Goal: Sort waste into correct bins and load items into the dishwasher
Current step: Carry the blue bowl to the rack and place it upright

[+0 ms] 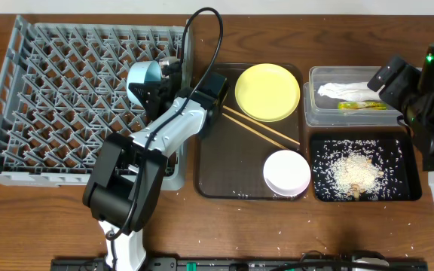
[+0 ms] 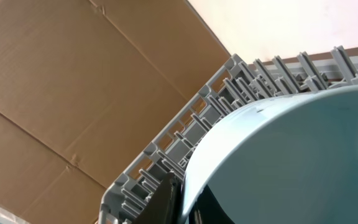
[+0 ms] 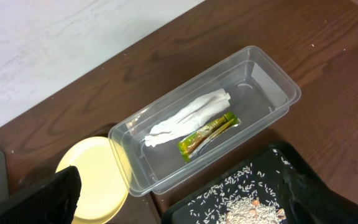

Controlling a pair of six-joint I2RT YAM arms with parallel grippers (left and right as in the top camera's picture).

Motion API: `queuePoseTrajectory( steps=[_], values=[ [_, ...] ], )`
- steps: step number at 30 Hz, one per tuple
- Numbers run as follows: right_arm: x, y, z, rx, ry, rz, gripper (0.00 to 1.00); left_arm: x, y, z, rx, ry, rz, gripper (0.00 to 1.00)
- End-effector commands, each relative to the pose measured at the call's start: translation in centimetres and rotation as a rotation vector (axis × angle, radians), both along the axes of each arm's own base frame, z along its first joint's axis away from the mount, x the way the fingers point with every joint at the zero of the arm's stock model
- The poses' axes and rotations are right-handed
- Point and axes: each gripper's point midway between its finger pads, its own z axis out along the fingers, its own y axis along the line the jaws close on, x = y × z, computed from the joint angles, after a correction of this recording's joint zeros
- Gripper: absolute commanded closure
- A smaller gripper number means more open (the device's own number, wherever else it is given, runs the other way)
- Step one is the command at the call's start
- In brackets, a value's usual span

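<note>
The left gripper brings the bowl down onto the pegs nearest the serving tray next and releases the bowl's rim, since those pegs stand below the gripper.
My left gripper (image 1: 155,81) is shut on the rim of a light blue bowl (image 1: 142,77), held tilted over the right side of the grey dishwasher rack (image 1: 51,98). In the left wrist view the bowl (image 2: 291,155) fills the right half, with one dark finger (image 2: 166,200) against its rim and the rack's pegs (image 2: 229,93) behind. My right gripper (image 1: 389,77) hangs open above the clear tub (image 1: 319,105), which holds a white tissue (image 3: 188,115) and a green-and-orange wrapper (image 3: 207,132). Rice crumbs (image 1: 356,172) lie in the black tray (image 1: 319,188).
A dark brown serving tray (image 1: 217,177) in the middle carries a yellow plate (image 1: 267,92), wooden chopsticks (image 1: 261,129) and a white bowl (image 1: 286,173). A few loose rice grains (image 1: 281,228) lie on the wooden table in front of it.
</note>
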Motion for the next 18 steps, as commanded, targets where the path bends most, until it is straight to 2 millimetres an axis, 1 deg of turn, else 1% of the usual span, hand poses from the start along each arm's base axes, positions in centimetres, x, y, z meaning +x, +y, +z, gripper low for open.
queuePoseTrajectory(
  steps=[1,3,6,14,18],
  values=[
    [0.0,-0.1,-0.4,0.008,0.008,-0.011,0.01,-0.1,1.2,0.2,0.022,-0.041,0.033,0.93],
    [0.0,-0.1,-0.4,0.009,0.008,-0.011,0.01,-0.1,1.7,0.0,0.015,-0.036,0.043,0.93],
    [0.0,-0.1,-0.4,0.009,0.008,-0.011,0.01,0.0,1.7,-0.3,-0.005,-0.029,0.043,0.93],
    [0.0,-0.1,-0.4,0.009,0.008,-0.011,0.01,0.1,0.7,-3.0,-0.141,0.039,0.010,0.93],
    [0.0,-0.1,-0.4,0.008,0.008,-0.011,0.01,-0.2,0.1,-3.1,-0.131,0.072,-0.006,0.93]
  ],
)
